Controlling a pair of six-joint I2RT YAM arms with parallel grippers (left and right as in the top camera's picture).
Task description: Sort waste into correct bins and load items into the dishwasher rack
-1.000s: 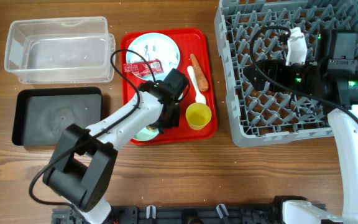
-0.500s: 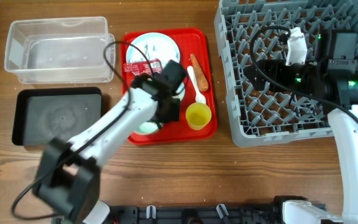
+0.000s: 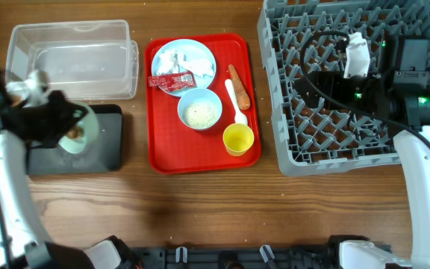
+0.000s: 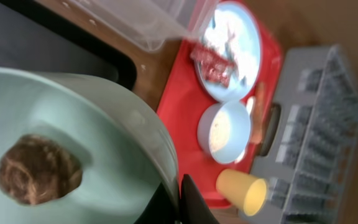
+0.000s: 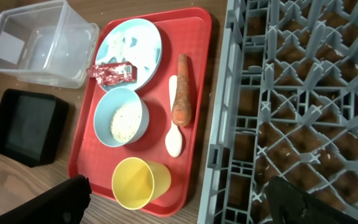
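The left gripper tips over the black tray next, then lowers the bowl onto the red tray's bare near corner (image 3: 176, 150) (image 4: 190, 164), since the brown lump lies in the bowl.
My left gripper (image 4: 179, 198) is shut on the rim of the mint-green bowl (image 3: 77, 135), which hangs over the black tray (image 3: 110, 149). A small brown lump (image 4: 37, 177) lies inside the bowl. On the red tray (image 3: 159, 157) are a pale blue plate (image 3: 187, 60) with crumpled white paper, a red-and-white wrapper (image 3: 172, 81), a carrot (image 3: 238, 84), a white spoon (image 3: 237, 104), a pale bowl of rice-like grains (image 3: 200, 110) and a yellow cup (image 3: 239, 139). My right gripper (image 5: 182, 205) stands open over the left edge of the grey dishwasher rack (image 3: 349, 142), holding nothing.
A clear plastic tub (image 3: 73, 60) stands behind the black tray at the back left. The red tray lies between the bins and the rack. Bare wooden table (image 3: 222, 209) runs along the front.
My left arm has swung left off the red tray with the mint-green bowl, which now hangs over the black tray. The rice bowl is uncovered. The right arm has not moved.
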